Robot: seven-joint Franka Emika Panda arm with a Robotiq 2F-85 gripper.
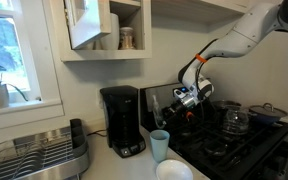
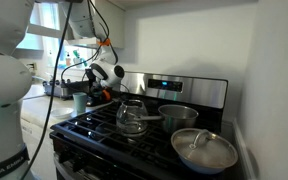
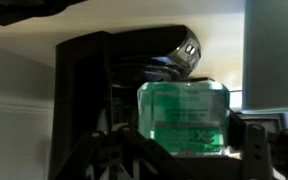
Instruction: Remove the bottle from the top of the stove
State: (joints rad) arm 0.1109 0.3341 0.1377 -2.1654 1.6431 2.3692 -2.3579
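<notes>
My gripper will move down toward the coffee maker (image 3: 84, 95) and let go of the bottle on the counter beside it, which is below my gripper and clear of the stove.
In the wrist view a pale green bottle (image 3: 184, 118) fills the space between my jaws, with the black coffee maker (image 3: 84, 95) behind it. My gripper (image 3: 189, 140) is shut on the bottle. In both exterior views the gripper (image 1: 187, 98) (image 2: 103, 84) hangs over the near-counter end of the black stove (image 1: 234, 148) (image 2: 104, 130), by its steel back panel (image 2: 184, 90). In the first of those views the bottle shows in the gripper.
A glass kettle (image 1: 234, 122) (image 2: 132, 117) and a steel pot (image 1: 268, 111) (image 2: 180, 115) stand on the grates, and a lidded pan (image 2: 204, 150) sits in front. A light blue cup (image 1: 160, 145) (image 2: 80, 102), a white bowl (image 1: 174, 171), the coffee maker (image 1: 122, 120) and a dish rack (image 1: 34, 155) stand on the counter.
</notes>
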